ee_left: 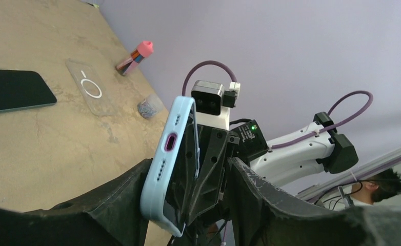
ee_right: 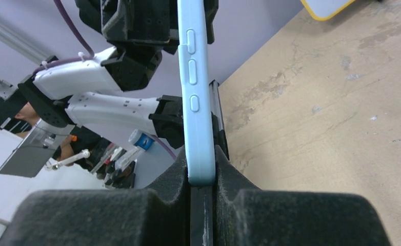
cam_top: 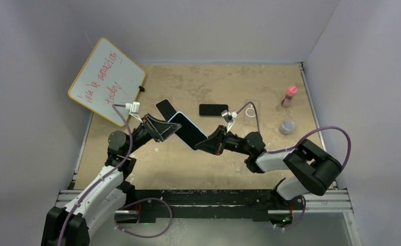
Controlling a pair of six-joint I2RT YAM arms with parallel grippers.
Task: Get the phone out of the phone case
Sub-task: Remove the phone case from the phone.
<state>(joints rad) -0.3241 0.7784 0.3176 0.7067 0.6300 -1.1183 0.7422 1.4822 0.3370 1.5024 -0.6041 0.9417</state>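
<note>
My left gripper shifts toward my right gripper next, along the case onto its near long edge [ee_left: 171,227], since my open fingers stand only around the port end's corner.
The phone [cam_top: 191,134], its screen dark, sits in a light blue phone case [cam_top: 176,117] that is held in the air over the table's middle, between the two arms. My right gripper [ee_right: 202,169] is shut on the case's [ee_right: 193,87] lower edge, with both pads [ee_right: 174,179] pressed against it. My left gripper [ee_left: 188,171] is open around the case's [ee_left: 162,164] other end. One finger [ee_left: 129,184] lies against the case's back and the other [ee_left: 249,179] stands apart from the screen side. In the top view the left gripper [cam_top: 163,128] and right gripper [cam_top: 207,143] face each other.
On the table behind lie a black phone [cam_top: 213,109], another dark phone [cam_top: 164,107] and a clear case [cam_top: 251,110]. A pink-capped bottle [cam_top: 289,96] and a small container [cam_top: 287,126] stand at the right. A whiteboard [cam_top: 107,81] leans at the back left.
</note>
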